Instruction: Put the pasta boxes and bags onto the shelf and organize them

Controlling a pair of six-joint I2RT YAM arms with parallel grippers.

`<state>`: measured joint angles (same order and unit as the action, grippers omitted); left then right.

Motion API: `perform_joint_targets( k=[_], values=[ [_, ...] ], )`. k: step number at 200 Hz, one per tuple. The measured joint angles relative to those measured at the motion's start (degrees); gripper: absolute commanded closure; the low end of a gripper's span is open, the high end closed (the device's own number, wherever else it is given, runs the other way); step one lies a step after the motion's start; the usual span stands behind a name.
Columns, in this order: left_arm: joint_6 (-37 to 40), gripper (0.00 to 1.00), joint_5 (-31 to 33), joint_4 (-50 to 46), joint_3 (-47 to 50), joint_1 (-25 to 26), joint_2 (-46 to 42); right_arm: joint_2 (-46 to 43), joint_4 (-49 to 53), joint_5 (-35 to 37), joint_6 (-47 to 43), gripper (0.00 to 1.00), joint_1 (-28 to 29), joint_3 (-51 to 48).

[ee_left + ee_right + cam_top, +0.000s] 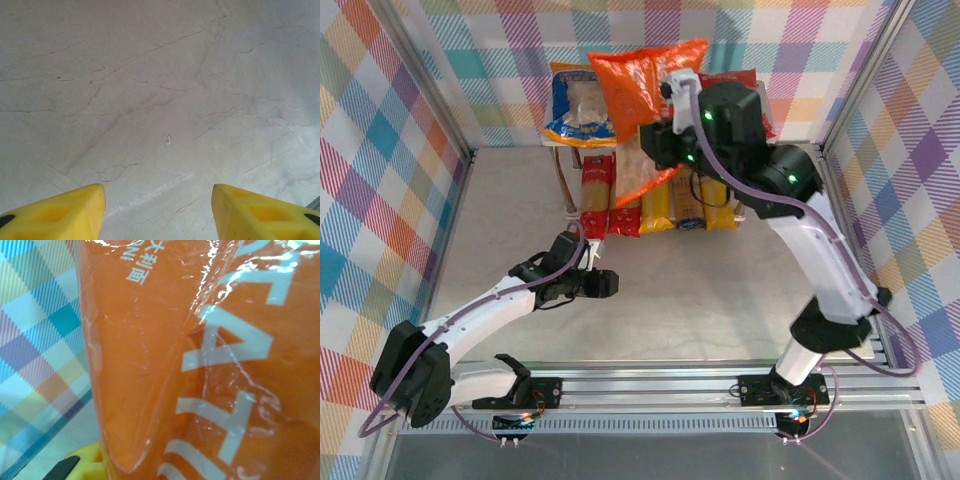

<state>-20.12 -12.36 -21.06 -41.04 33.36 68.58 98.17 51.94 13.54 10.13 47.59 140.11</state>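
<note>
I will next carry the orange bag outward and down with my right gripper onto the middle of the shelf's top board, because the blue-and-orange and red bags are on either side of that spot.
My right gripper is shut on the orange bag and holds it up over the shelf at the back. In the right wrist view the orange bag is pressed close against one yellow finger. A blue-and-orange bag lies on the top board to the left. A red bag shows partly behind the right arm. Red, yellow and dark blue pasta bags lie side by side on the lower board. My left gripper hangs open over bare table.
The grey marbled table stretches between the shelf and the arm bases. Checked cloth walls on metal frame posts close in the left, right and back. An aluminium rail runs along the near edge.
</note>
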Motion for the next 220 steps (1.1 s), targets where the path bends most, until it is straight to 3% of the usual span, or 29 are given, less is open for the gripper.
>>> perform_joint_targets(
  k=[26, 100, 220],
  values=[
    [0.1, 0.42, 0.0, 0.0, 0.0, 0.0, -0.1, 5.3, -2.8, 2.8, -3.1, 1.0, -0.9, 4.6],
    [0.2, 0.42, 0.5, 0.0, 0.0, 0.0, -0.1, 10.3, -6.5, 5.1, -2.2, 1.0, -8.5, 6.0],
    [0.2, 0.42, 1.1, 0.0, 0.0, 0.0, -0.1, 18.7, -6.9, -2.2, 9.0, 1.0, -15.3, 9.7]
  ],
)
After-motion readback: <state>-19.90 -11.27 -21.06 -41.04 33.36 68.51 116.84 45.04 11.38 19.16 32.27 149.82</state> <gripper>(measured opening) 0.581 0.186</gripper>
